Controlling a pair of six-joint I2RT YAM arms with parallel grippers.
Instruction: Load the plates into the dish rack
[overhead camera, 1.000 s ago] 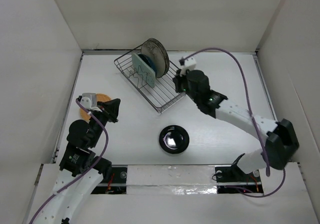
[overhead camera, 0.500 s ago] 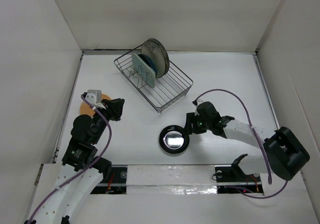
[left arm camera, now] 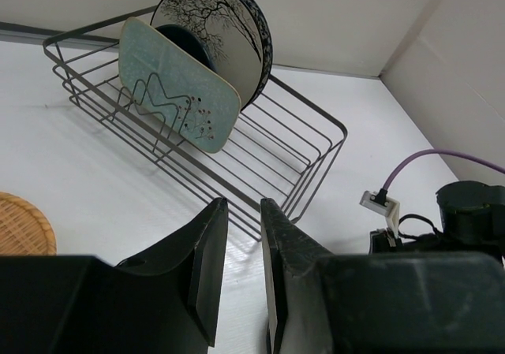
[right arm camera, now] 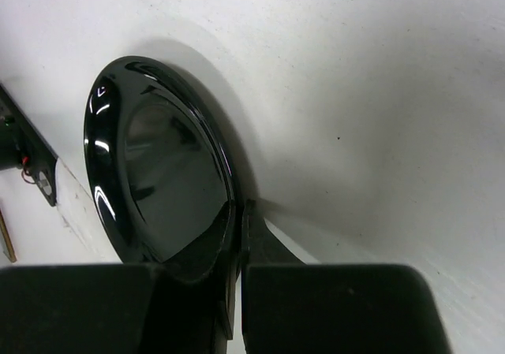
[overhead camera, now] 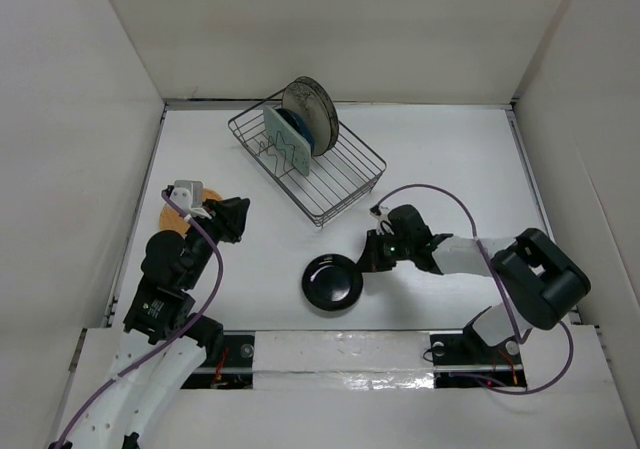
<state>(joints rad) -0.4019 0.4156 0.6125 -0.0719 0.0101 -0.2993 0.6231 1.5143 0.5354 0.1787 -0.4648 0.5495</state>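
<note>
The right gripper carries the black plate (overhead camera: pixel 333 282) up and outward next and releases it in the rack slot beside the mint-green plate (overhead camera: pixel 284 149), because that slot stands empty.
The grey wire dish rack (overhead camera: pixel 352 193) stands at the back centre. In it, upright, are the cream floral plate (overhead camera: pixel 312 112), the dark blue plate (overhead camera: pixel 294 129) and the mint-green plate (overhead camera: pixel 284 149). They also show in the left wrist view: rack (left arm camera: pixel 312 161), cream (left arm camera: pixel 225 19), blue (left arm camera: pixel 188 42), mint (left arm camera: pixel 173 90). The glossy black plate (overhead camera: pixel 333 282) lies near the front. My right gripper (overhead camera: pixel 372 257) is shut on its right rim (right arm camera: pixel 158 173), one finger inside and one outside (right arm camera: pixel 237 210). The orange plate (overhead camera: pixel 172 217) lies at the left, partly under my left gripper (overhead camera: pixel 233 219), which is narrowly open and empty (left arm camera: pixel 242 204).
White walls enclose the table on the left, back and right. The right arm's purple cable (overhead camera: pixel 440 191) loops above the table to the right of the rack. The orange plate's edge shows at the lower left of the left wrist view (left arm camera: pixel 20 224).
My right arm swung from beside the rack down to the black plate and shut on its rim. The plate has shifted slightly left. My left gripper edged slightly right.
</note>
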